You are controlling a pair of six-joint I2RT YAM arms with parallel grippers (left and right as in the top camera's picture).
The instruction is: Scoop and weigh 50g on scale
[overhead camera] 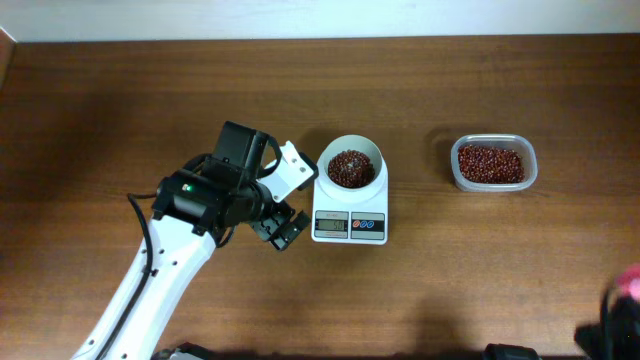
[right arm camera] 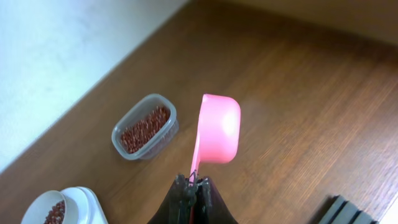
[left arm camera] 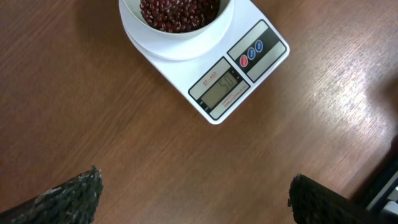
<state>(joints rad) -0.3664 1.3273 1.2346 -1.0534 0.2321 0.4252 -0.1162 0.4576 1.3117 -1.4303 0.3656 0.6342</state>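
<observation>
My right gripper is going to carry the pink scoop (right arm camera: 219, 129) outward and down to the bare wood near the clear tub (right arm camera: 179, 159) and release it, because the scale already reads the target.
The white scale (overhead camera: 349, 222) stands mid-table and carries a white bowl (overhead camera: 350, 150) holding a heap of red-brown beans (overhead camera: 350, 168). My left gripper (overhead camera: 292, 198) hovers just left of the scale, open and empty. In the left wrist view its fingertips (left arm camera: 87, 186) stand wide apart over bare wood, with the scale (left arm camera: 239, 68) and the beans (left arm camera: 177, 12) ahead. My right gripper (right arm camera: 194, 183) is shut on the handle of a pink scoop (right arm camera: 219, 129), held over the table at the near right corner (overhead camera: 612, 325). Only the scoop's outer side shows.
A clear plastic tub (overhead camera: 492, 163) with more beans sits right of the scale, also seen in the right wrist view (right arm camera: 144, 127). A dark slatted object (right arm camera: 345, 211) lies at the lower right of that view. A pale wall runs along the table's far edge.
</observation>
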